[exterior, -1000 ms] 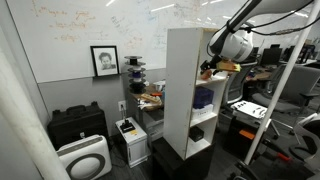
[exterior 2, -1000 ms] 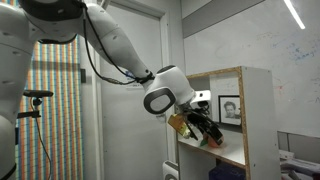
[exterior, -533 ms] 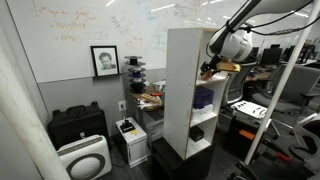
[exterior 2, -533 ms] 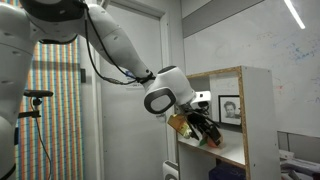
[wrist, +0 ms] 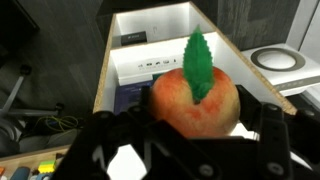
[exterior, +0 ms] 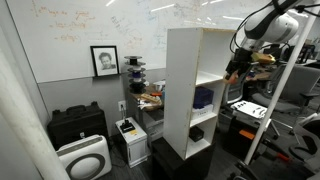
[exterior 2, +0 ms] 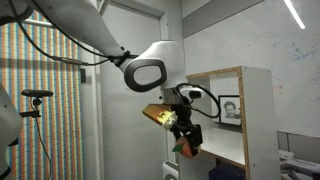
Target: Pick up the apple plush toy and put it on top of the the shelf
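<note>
My gripper should go up past the front edge of the shelf's flat top point(exterior: 204, 29), reach outward over it and let go of the toy, because the shelf's top is above and outward.
The apple plush toy point(wrist: 193, 102), orange-red with a green leaf, fills the middle of the wrist view, clamped between my black fingers point(wrist: 268, 128). My gripper point(wrist: 195, 112) is shut on it. In both exterior views the gripper point(exterior: 232, 72) point(exterior 2: 185, 140) hangs in the air in front of the tall white shelf point(exterior: 188, 85) point(exterior 2: 236, 112), outside its open tiers and below its flat top. The toy point(exterior 2: 185, 149) shows orange-red under the fingers. The wrist view looks down on the shelf point(wrist: 160, 58).
A dark blue object point(exterior: 204, 98) and a small black object point(exterior: 197, 132) sit on lower tiers. A black case point(exterior: 76, 124) and a white purifier point(exterior: 84, 158) stand on the floor. A white frame post point(exterior: 272, 100) and cluttered desks stand near the arm.
The gripper, now holding the apple toy, has pulled back out of the shelf's upper tier and away from the shelf front, and turned to point downward.
</note>
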{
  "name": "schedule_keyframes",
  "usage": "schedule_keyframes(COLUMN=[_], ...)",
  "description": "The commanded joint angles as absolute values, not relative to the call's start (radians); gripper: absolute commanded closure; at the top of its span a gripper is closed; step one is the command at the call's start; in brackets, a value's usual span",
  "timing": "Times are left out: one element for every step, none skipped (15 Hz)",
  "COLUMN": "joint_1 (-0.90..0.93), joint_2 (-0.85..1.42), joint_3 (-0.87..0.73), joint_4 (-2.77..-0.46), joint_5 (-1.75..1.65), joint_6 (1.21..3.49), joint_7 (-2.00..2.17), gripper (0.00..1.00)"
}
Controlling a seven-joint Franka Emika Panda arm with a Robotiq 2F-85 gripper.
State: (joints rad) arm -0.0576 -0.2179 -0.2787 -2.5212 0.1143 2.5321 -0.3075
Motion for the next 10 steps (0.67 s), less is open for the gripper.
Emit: schedule_keyframes(joint_1=[-0.114,-0.119,-0.119,-0.12,-0.116,-0.113,-0.108,-0.104,-0.099,-0.096], joint_2=[-0.462,-0.511,-0.556,-0.598,-0.632,-0.657,-0.657,-0.652,-0.641,-0.625], joint_3=[-0.257,-0.259,-0.26,-0.26,-0.261,-0.26,-0.26,-0.258,-0.257,-0.254], joint_4=[-2.542,-2.526,-2.505,-2.481,-2.452,-2.422,-2.385,-2.355,-2.322,-2.291], joint_5=[0.075,0.087,0.105,0.119,0.144,0.17,0.192,0.21,0.232,0.252], joint_6=[2.267,2.194,2.149,2.103,2.091,2.095,2.106,2.143,2.174,2.21], joint_7=[-0.303,-0.301,-0.294,-0.282,-0.263,-0.235,-0.209,-0.186,-0.163,-0.137], gripper=[0.47,0.47,0.47,0.47,0.47,0.47,0.47,0.47,0.47,0.47])
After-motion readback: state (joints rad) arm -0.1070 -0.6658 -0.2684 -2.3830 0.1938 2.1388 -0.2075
